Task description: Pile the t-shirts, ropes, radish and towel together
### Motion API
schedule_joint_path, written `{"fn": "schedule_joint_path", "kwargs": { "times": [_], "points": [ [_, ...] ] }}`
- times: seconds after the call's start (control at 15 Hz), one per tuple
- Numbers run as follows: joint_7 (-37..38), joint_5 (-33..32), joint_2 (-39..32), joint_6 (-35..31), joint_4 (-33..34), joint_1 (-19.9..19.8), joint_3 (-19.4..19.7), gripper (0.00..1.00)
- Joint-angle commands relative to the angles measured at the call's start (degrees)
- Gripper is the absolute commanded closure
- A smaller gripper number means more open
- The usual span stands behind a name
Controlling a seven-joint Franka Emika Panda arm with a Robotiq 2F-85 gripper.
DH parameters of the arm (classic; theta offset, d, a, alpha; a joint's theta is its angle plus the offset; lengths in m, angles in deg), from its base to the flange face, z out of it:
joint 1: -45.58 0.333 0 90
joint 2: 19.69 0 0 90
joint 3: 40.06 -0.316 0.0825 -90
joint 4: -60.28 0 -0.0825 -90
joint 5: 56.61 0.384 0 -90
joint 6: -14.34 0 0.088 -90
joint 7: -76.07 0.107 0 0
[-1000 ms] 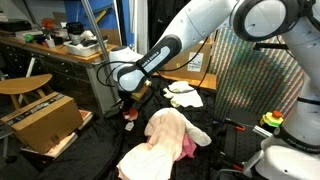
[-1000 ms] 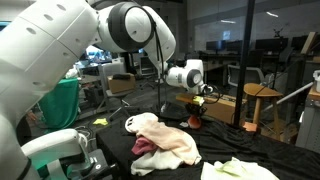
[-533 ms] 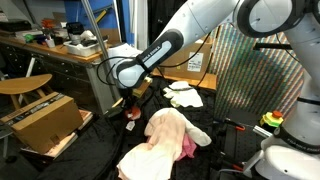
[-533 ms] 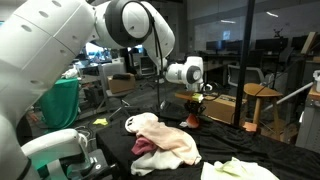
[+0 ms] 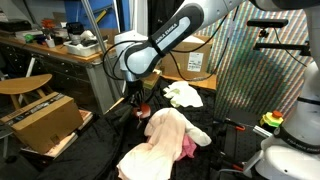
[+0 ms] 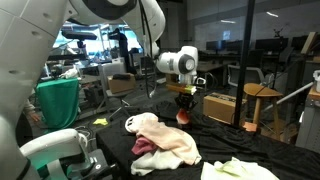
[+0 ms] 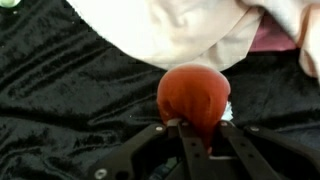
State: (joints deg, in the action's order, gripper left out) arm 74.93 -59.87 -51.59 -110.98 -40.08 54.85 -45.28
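Observation:
My gripper moves back and down onto the far edge of the cream t-shirt (image 7: 190, 42) next to release the red radish (image 7: 192, 92), since it still hangs beside the pile.
My gripper (image 7: 196, 128) is shut on a red radish (image 7: 192, 92) and holds it just above the black cloth (image 7: 60, 90), at the edge of the cloth pile. In both exterior views the gripper (image 5: 138, 100) (image 6: 185, 103) hangs at the far end of the pile with the radish (image 6: 184, 116) below it. The pile is a cream t-shirt (image 5: 165, 135) (image 6: 165, 142) (image 7: 180, 30) over a pink one (image 5: 188, 148) (image 6: 145, 148) (image 7: 275, 38). A white towel (image 5: 183, 95) lies apart from the pile. I cannot make out the ropes.
A cardboard box (image 5: 40, 120) stands beside the table. A wooden stool (image 6: 258, 95) is beyond the table's far end. A pale cloth (image 6: 240, 170) lies at the near corner. A green and yellow object (image 5: 272, 120) sits by the robot base.
The arm has swung over towards the cloth pile with the radish held in the gripper. The pile and the towel have not moved.

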Motion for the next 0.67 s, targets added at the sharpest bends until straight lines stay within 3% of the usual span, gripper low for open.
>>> {"fn": "schedule_joint_path", "kwargs": {
  "times": [0.0, 0.27, 0.6],
  "points": [
    [-4.45, 4.78, 6.45, 0.23, -9.28, -2.88, -2.76, 0.92],
    [-9.2, 9.13, 7.23, -0.74, -14.71, -4.34, -4.72, 0.92],
    [-12.55, 12.97, 4.34, -2.78, -15.97, -4.25, -6.53, 0.92]
  ]
}}
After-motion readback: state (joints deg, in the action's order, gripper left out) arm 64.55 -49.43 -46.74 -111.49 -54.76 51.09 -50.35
